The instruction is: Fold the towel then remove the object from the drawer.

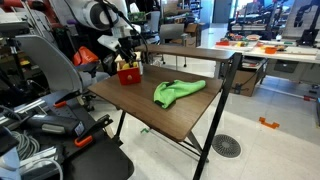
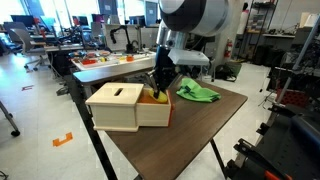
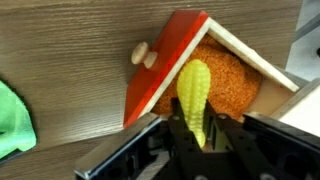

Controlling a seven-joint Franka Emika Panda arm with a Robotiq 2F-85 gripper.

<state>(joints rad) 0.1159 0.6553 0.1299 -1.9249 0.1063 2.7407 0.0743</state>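
Observation:
The robot's gripper will next rise out of the drawer (image 2: pixel 154 113), move toward the green towel and go down to release the cob on the tabletop beside it, because that spot is bare.
A green towel (image 1: pixel 177 92) lies bunched on the brown table (image 1: pixel 150 112); it also shows in an exterior view (image 2: pixel 198 93) and at the left edge of the wrist view (image 3: pixel 12 122). A wooden box with an open red drawer (image 2: pixel 154 113) stands at the table's end; the drawer (image 3: pixel 160 68) has orange material in it. My gripper (image 3: pixel 197 140) reaches down into the drawer and is shut on a yellow corn cob (image 3: pixel 194 92), which sticks out between the fingers. In both exterior views the gripper (image 2: pixel 160 84) stands over the drawer (image 1: pixel 128 73).
The wooden box (image 2: pixel 118 106) has a slot in its top. Office desks (image 1: pixel 250 50) and chairs (image 1: pixel 50 65) surround the table. Cables and clamps lie at the lower left (image 1: pixel 50 130). A floor drain (image 1: pixel 226 146) sits in the open floor to the right of the table.

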